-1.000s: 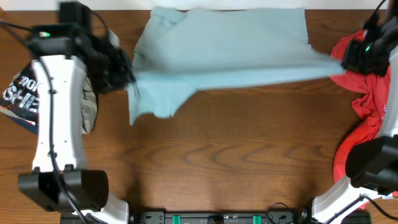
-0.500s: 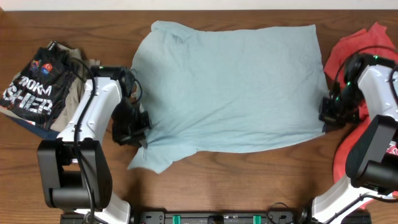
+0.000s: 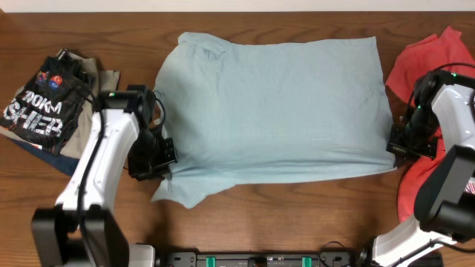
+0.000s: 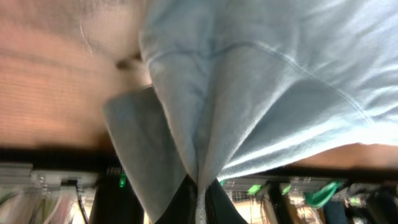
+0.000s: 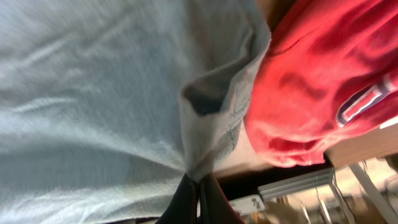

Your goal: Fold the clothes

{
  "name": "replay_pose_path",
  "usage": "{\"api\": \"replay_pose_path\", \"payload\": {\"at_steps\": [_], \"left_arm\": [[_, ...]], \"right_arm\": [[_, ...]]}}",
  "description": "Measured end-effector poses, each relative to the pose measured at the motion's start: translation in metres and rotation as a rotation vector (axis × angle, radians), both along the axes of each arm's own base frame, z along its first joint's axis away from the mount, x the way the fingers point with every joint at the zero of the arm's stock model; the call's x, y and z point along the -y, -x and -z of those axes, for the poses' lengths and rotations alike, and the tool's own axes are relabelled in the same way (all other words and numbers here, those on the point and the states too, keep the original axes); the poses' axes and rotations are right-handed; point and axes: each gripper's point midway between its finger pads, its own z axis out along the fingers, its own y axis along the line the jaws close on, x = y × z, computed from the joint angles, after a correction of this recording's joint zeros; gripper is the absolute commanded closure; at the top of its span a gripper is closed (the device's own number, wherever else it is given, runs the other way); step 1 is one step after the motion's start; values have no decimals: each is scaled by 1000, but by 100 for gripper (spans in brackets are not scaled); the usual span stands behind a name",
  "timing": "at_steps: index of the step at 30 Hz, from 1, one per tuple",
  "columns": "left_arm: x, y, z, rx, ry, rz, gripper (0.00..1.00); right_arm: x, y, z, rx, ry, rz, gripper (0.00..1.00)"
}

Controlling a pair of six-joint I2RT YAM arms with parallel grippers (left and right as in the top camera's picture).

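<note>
My left gripper will next carry the pinched edge outward and release it onto the T-shirt's side by the pile, which lies outward of my gripper.
The pale blue-grey T-shirt [image 3: 274, 107] lies spread open across the middle of the table, not yet folded, one sleeve [image 3: 182, 189] sticking out at the near left. My left gripper [image 3: 165, 157] is shut on its near left edge; the left wrist view shows the cloth [image 4: 249, 87] pinched between the fingers [image 4: 199, 196]. My right gripper [image 3: 395, 146] is shut on the near right corner, the cloth [image 5: 93, 93] pinched between the fingers [image 5: 198, 186]. The red T-shirt [image 3: 423, 70] with white lettering lies bunched at the right edge, also in the right wrist view [image 5: 317, 81].
A pile of other clothes, topped by a black garment with white lettering [image 3: 41, 104], sits at the far left. Bare wooden table [image 3: 297, 215] runs along the near side. The arm bases stand at the near edge.
Both grippers have brought the shirt's held edge toward the near side and lowered it. The shirt went from stretched in the air to lying flat and spread out on the table.
</note>
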Motion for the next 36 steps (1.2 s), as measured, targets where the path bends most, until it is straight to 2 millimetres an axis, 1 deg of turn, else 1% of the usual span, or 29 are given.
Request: {"api": "replay_pose_path", "payload": {"at_steps": [4,8,10,11,14,16,19,22,28,31,32,33,34,35,36], "left_arm": [[1,-24,-2,129,3,-8,94],[2,-54,1,235,2,-48,94],[2,-69,1,294,2,-70,94],[2,-76,0,321,2,-79,94],[3,-94,-2,390,6,-112,94],[3,-105,-4,431,10,-133,94],[4,-121,-6,485,16,-157,94],[4,-132,-1,502,19,-172,94],[5,-161,11,561,27,-182,94],[5,-175,11,609,33,-182,93],[5,-179,11,622,34,-183,87],[5,-183,9,641,36,-182,71],[6,-187,8,658,38,-180,48],[6,-189,7,668,40,-182,36],[6,-191,6,673,41,-185,27]], "right_arm": [[3,-20,-2,111,16,6,99],[3,-47,2,225,6,14,99],[3,-58,2,276,-2,17,99],[4,-67,3,313,-2,18,99],[3,-86,2,394,-17,19,99],[2,-100,1,453,-30,18,99],[1,-115,-1,515,-42,15,99],[0,-127,-4,564,-43,5,99],[-6,-156,-12,675,-36,-32,99],[-7,-169,-16,731,-24,-46,98],[-7,-173,-18,745,-22,-51,95],[-8,-176,-19,757,-20,-55,90],[-10,-180,-20,773,-18,-61,78],[-12,-184,-20,783,-17,-63,70],[-13,-186,-21,789,-16,-63,63]]}}
